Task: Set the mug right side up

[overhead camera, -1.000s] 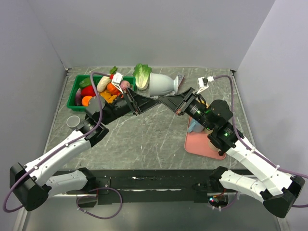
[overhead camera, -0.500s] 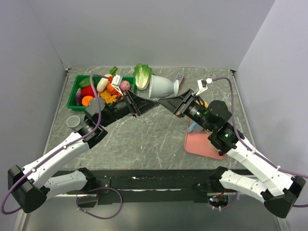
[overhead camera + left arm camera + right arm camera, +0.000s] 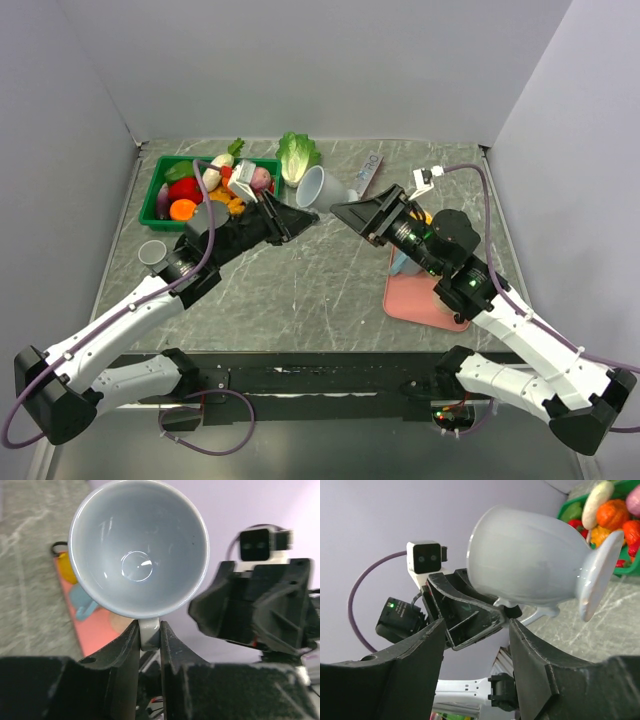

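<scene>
I need my left gripper to turn the mug (image 3: 318, 187) upright and lower it beside the small grey cup, on the tabletop below, to the gripper's left in the top view.
The pale grey footed mug (image 3: 318, 187) hangs in the air above the back middle of the table, lying on its side. My left gripper (image 3: 298, 213) is shut on its handle (image 3: 149, 632). In the left wrist view its open mouth (image 3: 138, 545) faces the camera. In the right wrist view the mug (image 3: 530, 562) shows its outer wall, with the foot (image 3: 600, 575) to the right. My right gripper (image 3: 345, 212) is open and empty, just right of the mug and apart from it; it also shows in the right wrist view (image 3: 477, 625).
A green bin (image 3: 160, 185) of toy vegetables stands at the back left, with a lettuce (image 3: 296, 152) beside it. A small grey cup (image 3: 152, 252) sits at the left. A pink board (image 3: 420, 300) with a blue item (image 3: 403, 262) lies under my right arm. A packet (image 3: 368, 172) lies behind the mug.
The mug has turned and shifted left and nearer in my left gripper. My right gripper has come off the mug's handle.
</scene>
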Controlling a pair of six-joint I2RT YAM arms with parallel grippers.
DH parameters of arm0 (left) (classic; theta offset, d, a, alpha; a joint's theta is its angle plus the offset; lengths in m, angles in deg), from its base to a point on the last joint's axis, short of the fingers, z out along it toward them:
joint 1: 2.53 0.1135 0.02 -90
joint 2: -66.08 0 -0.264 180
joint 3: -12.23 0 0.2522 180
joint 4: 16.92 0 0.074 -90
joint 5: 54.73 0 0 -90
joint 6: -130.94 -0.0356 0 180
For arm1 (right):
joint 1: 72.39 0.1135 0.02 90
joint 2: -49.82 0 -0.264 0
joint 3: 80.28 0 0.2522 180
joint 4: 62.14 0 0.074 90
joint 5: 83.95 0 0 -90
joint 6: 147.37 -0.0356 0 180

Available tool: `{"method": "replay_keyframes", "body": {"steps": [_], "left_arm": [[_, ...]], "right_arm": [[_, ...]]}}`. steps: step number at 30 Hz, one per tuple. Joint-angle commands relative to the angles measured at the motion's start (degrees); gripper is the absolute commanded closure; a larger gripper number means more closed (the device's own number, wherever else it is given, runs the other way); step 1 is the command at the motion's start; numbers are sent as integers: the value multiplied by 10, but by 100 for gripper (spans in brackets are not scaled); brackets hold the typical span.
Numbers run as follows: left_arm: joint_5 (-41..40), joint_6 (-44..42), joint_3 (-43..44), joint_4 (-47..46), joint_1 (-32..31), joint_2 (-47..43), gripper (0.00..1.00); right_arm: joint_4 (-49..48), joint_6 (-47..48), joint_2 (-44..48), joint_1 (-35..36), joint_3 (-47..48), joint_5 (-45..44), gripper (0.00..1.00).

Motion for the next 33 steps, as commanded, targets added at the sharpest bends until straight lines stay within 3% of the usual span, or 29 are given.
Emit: {"method": "replay_keyframes", "body": {"steps": [1, 6, 14, 27, 33], "left_arm": [[-70, -59, 52, 45, 1, -13, 99], [-173, -119, 71, 168, 1, -13, 99], [-413, -156, 34, 341, 1, -31, 99], [-631, -66, -99, 371, 2, -38, 99], [-644, -65, -124, 331, 27, -19, 99]], "right_arm": [[33, 6, -8, 3, 35, -18, 38], [130, 20, -10, 2, 58, -52, 35], [227, 28, -3, -9, 61, -90, 33], [250, 7, -6, -73, 29, -15, 34], [249, 0, -3, -108, 12, 25, 34]]}}
